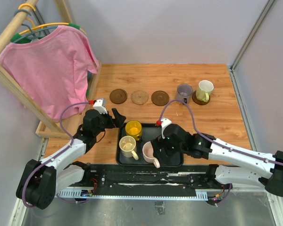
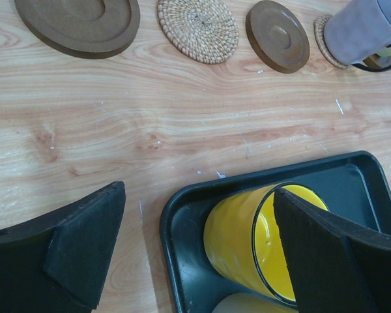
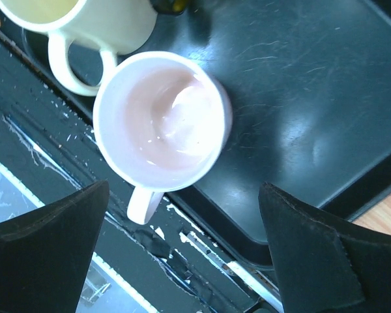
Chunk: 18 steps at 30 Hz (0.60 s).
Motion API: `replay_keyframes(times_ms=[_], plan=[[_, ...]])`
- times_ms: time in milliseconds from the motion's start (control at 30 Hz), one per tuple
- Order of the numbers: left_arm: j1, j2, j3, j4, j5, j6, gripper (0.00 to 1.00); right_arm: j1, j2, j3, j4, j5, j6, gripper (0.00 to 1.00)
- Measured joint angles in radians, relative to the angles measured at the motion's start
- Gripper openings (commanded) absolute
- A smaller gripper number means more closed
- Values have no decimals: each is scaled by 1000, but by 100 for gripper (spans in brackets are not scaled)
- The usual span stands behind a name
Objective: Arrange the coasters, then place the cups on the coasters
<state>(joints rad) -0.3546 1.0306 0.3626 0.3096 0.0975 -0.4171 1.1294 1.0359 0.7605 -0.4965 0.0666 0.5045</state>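
Observation:
The pink cup's handle (image 1: 156, 163) (image 3: 144, 206) is below my right gripper's open fingers. I need to lower them next, one on each side of the handle, and close them.
Three bare coasters (image 1: 118, 96) (image 1: 139, 97) (image 1: 160, 98) lie in a row on the wooden table. To their right, a purple-grey cup (image 1: 184, 92) and a pale yellow-green cup (image 1: 204, 90) each stand on a coaster. A black tray (image 1: 172, 157) holds the yellow cup (image 1: 133, 127), cream cup (image 1: 128, 146) and pink cup (image 1: 148, 152). My left gripper (image 1: 119, 118) is open beside the tray's far left corner; in its wrist view one finger overlaps the yellow cup (image 2: 247, 235). My right gripper (image 3: 184, 190) is open over the tray's near edge, just off the upright pink cup (image 3: 159, 127).
A pink shirt (image 1: 52, 70) hangs on a wooden rack (image 1: 9, 82) at the left, its base running along the table's left side. Grey walls close the back and right. The arms' mounting rail (image 1: 146, 179) runs along the near edge.

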Motion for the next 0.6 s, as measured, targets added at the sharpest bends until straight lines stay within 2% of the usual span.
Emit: replay_keyframes(times_ms=[300,467,600], plan=[[-3,0,-6,2,-7,-11,100,66,139,0,8,4,25,95],[-3,0,-16,2,-6,-11,100,66,225,0,9,6,32,80],[-8,3,-16,3,-6,-11,100,69,275,2,13,11,35,73]])
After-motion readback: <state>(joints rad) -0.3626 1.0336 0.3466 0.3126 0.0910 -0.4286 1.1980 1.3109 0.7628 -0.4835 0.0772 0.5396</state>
